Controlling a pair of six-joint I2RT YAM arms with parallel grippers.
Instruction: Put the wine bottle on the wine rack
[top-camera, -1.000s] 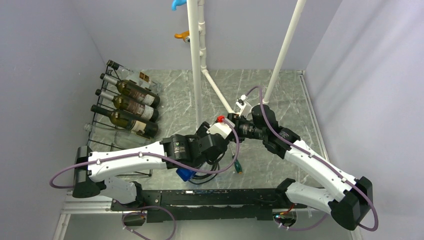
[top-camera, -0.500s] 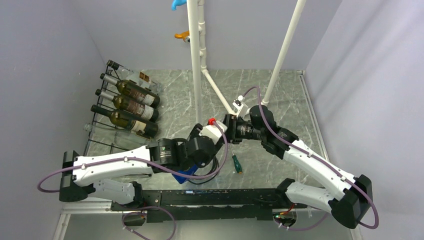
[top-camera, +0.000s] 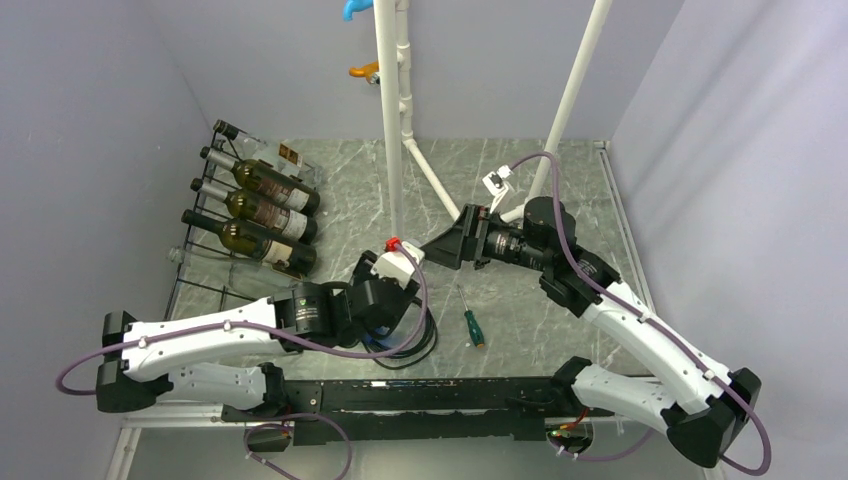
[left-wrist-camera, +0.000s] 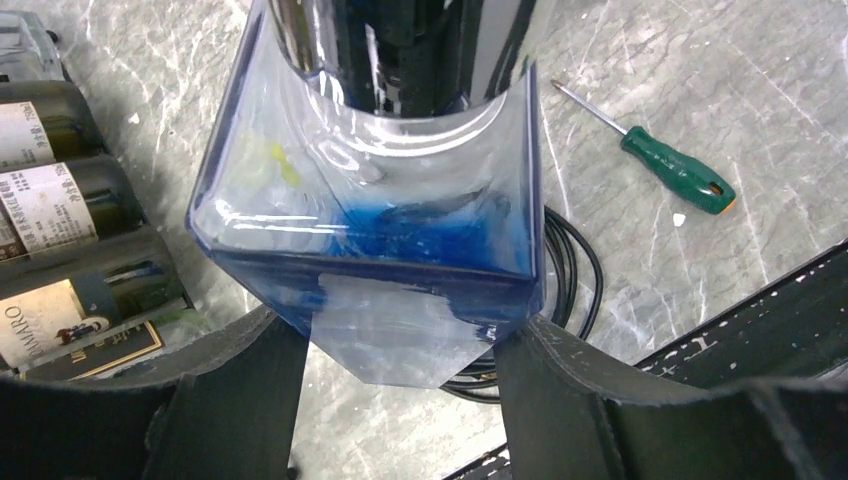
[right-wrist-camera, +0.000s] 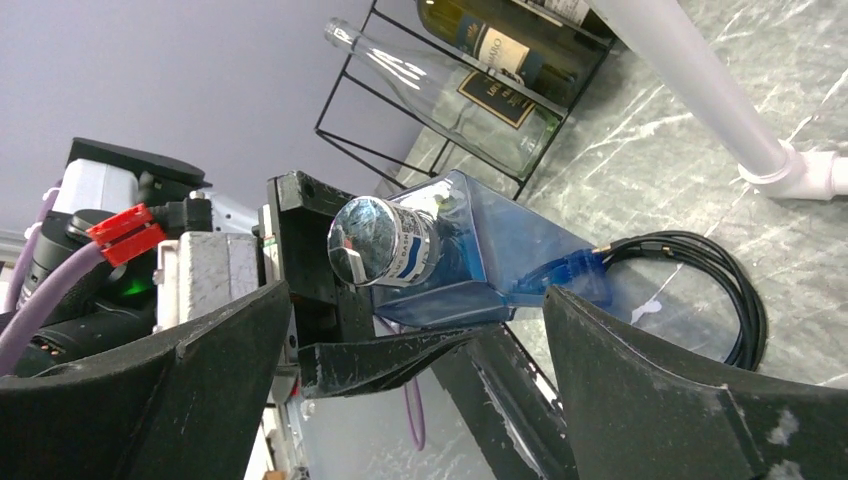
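Observation:
The rack's empty near end (top-camera: 214, 293) is to the left of my left gripper in the top view. My left gripper should swing there next, turn the bottle's cap toward the wall, and let go of the bottle.
The wine bottle (left-wrist-camera: 380, 200) is a blue-tinted, square-sided glass bottle with a silver cap (right-wrist-camera: 385, 240). My left gripper (left-wrist-camera: 395, 335) is shut on its lower body, above the marble floor and close to the rack. From above only a sliver of the bottle (top-camera: 376, 346) shows under the left wrist. My right gripper (top-camera: 445, 248) stands open to the right of it, its fingers (right-wrist-camera: 230, 350) apart from the bottle, and the cap points toward it. The black wire wine rack (top-camera: 215, 270) sits at the left wall and holds several dark bottles (top-camera: 265, 215) and a clear one (right-wrist-camera: 440, 95).
A green-handled screwdriver (top-camera: 472, 328) lies on the floor between the arms. Under the left wrist lies a coiled black cable (top-camera: 418, 338). The white pipe frame (top-camera: 390, 120) rises just behind both grippers. Walls close in on the left and right.
My right gripper has opened, let go of the bottle's top and pulled back to the right. The left arm has drawn the bottle left and toward the near edge.

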